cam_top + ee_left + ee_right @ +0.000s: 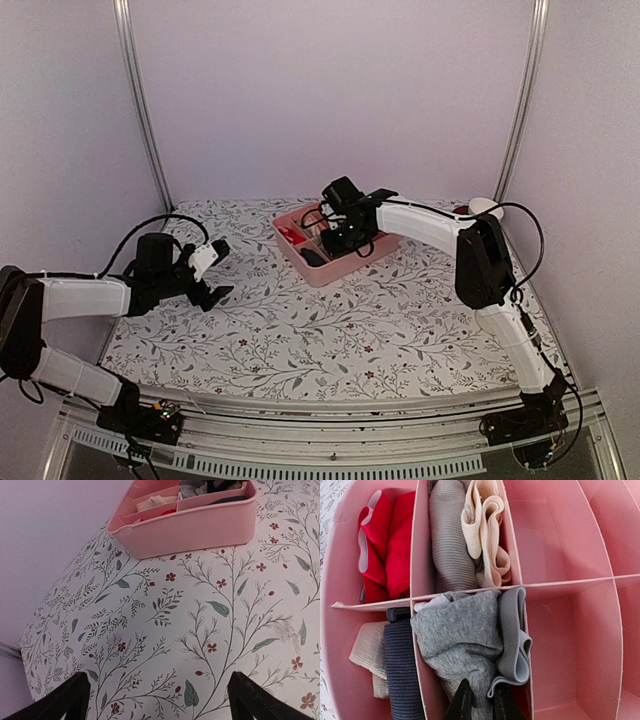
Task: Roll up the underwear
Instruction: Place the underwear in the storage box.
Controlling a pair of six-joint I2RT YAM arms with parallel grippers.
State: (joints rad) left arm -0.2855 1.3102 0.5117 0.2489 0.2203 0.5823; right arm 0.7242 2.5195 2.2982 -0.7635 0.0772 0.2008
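Note:
The underwear (465, 635) already lies between dividers, so the robot's right gripper will next rise slightly in the middle section of the tray and open its fingers to release the underwear's near end (481, 692).
The underwear (465, 635), a bunched grey cloth with a pale folded waistband (515, 635) along its right side, lies in a middle compartment of the pink divided tray (560, 540). My right gripper (479, 695) reaches down into that compartment, and its two dark fingers pinch the near end of the grey cloth. In the top view the right gripper (335, 240) hangs over the tray (330, 272). My left gripper (213, 272) hovers low over the flowered tablecloth at the left, fingers (65, 700) spread wide with only cloth pattern between them.
Other tray compartments hold a red garment (385, 545), a grey ribbed roll (450, 540), a cream piece (487, 535), a navy ribbed roll (402, 670) and a beige one (367, 650). The tray (190, 530) lies ahead of the left gripper. Walls enclose the table.

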